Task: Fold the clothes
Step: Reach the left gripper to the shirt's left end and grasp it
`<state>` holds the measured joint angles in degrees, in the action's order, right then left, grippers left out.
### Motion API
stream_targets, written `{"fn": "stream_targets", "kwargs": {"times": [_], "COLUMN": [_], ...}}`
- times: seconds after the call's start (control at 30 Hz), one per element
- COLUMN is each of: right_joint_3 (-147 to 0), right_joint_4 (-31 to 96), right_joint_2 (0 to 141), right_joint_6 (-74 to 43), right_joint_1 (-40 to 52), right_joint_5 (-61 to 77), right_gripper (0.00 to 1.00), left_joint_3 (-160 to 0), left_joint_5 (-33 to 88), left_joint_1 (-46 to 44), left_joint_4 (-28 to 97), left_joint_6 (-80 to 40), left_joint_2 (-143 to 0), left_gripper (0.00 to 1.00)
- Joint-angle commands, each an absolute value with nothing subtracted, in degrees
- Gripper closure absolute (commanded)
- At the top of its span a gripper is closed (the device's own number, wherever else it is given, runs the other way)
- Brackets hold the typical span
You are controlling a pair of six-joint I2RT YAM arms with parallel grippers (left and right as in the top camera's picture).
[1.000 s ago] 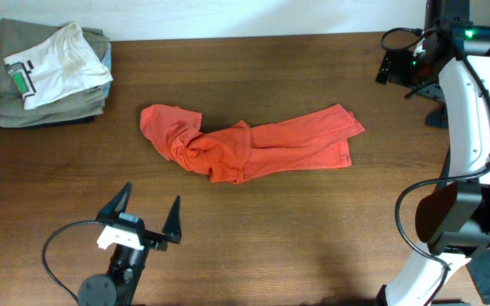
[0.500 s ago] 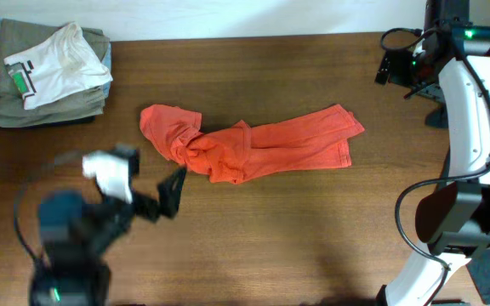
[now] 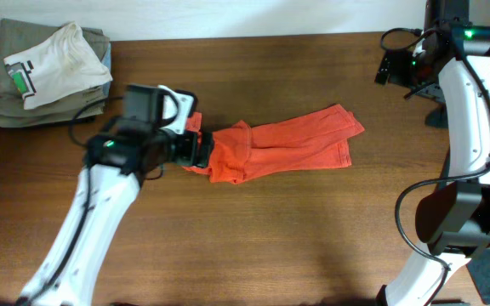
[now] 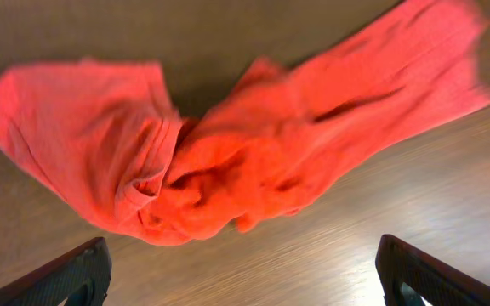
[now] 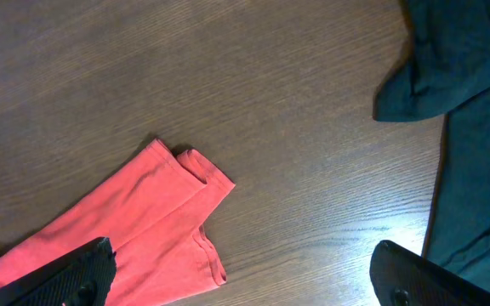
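Next, my left gripper drops and shifts toward the left in its wrist view, onto the fold edging the shirt's end flap, because the cloth stands raised there.
The red-orange T-shirt (image 3: 279, 146) lies crumpled in a long bunch across the middle of the table; no lettering shows. My left gripper (image 3: 196, 144) hangs over its bunched left end, fingers wide open and empty; in the left wrist view the shirt (image 4: 219, 153) fills the frame just beyond the open fingertips (image 4: 245, 272). My right gripper (image 3: 391, 66) is held high at the far right, open and empty. In the right wrist view the shirt's right end (image 5: 134, 229) lies at the lower left, by the left fingertip, far below.
A stack of folded olive pieces with a white tee (image 3: 49, 72) on top sits at the back left corner. A dark garment (image 5: 458, 127) hangs beyond the table's right edge. The right arm's white body (image 3: 466, 170) stands along the right side.
My left arm has swung up from the table's front edge to the shirt's left end. The shirt and the right arm have not moved.
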<state>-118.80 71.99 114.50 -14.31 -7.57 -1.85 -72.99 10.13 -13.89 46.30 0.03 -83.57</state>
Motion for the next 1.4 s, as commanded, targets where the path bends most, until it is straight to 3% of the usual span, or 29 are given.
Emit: {"fn": "stream_targets", "kwargs": {"times": [0.0, 0.13, 0.33, 0.4, 0.5, 0.57, 0.77, 0.8, 0.87, 1.1, 1.37], "right_joint_3": [-118.41, -118.41, -118.41, -118.41, -118.41, -118.41, -118.41, -118.41, -118.41, -118.41, -118.41], "right_joint_4": [72.03, 72.03, 72.03, 72.03, 72.03, 72.03, 72.03, 72.03, 72.03, 72.03, 72.03], "right_joint_2": [114.76, 114.76, 114.76, 114.76, 114.76, 114.76, 114.76, 114.76, 114.76, 114.76, 114.76], "right_joint_6": [-13.96, -13.96, -13.96, -13.96, -13.96, -13.96, -13.96, -13.96, -13.96, -13.96, -13.96], "right_joint_1": [-7.57, -7.57, -7.57, -7.57, -7.57, -7.57, -7.57, -7.57, -7.57, -7.57, -7.57], "right_joint_5": [-1.93, -1.93, -1.96, -1.93, -1.93, -1.93, -1.93, -1.96, -1.93, -1.93, -1.96], "right_gripper": [0.01, 0.01, 0.01, 0.01, 0.01, 0.01, 0.01, 0.01, 0.01, 0.01, 0.01], "left_joint_3": [-74.15, -74.22, -74.22, -74.22, -74.22, -74.22, -74.22, -74.22, -74.22, -79.33, -88.55], "left_joint_5": [-0.95, -9.10, -7.97, -8.27, -8.40, -8.38, -8.40, -8.36, -8.36, -8.45, -15.64], "left_joint_1": [-15.29, -15.18, -15.18, -15.18, -15.20, -15.18, -15.18, -15.18, -15.25, -15.22, -14.92], "left_joint_4": [43.92, 35.40, 33.04, 33.04, 33.04, 33.06, 35.57, 36.07, 36.86, 38.61, 47.92], "left_joint_6": [0.93, 0.99, 3.75, 3.77, 3.73, 3.73, 3.77, 3.77, 3.75, 3.27, -0.91], "left_joint_2": [-90.28, -96.60, -101.32, -101.69, -101.69, -101.69, -101.69, -101.69, -101.69, -98.98, -86.19], "left_gripper": [0.01, 0.01, 0.01, 0.11, 0.48, 0.65, 0.74, 0.79, 0.99, 1.00, 0.99]}}
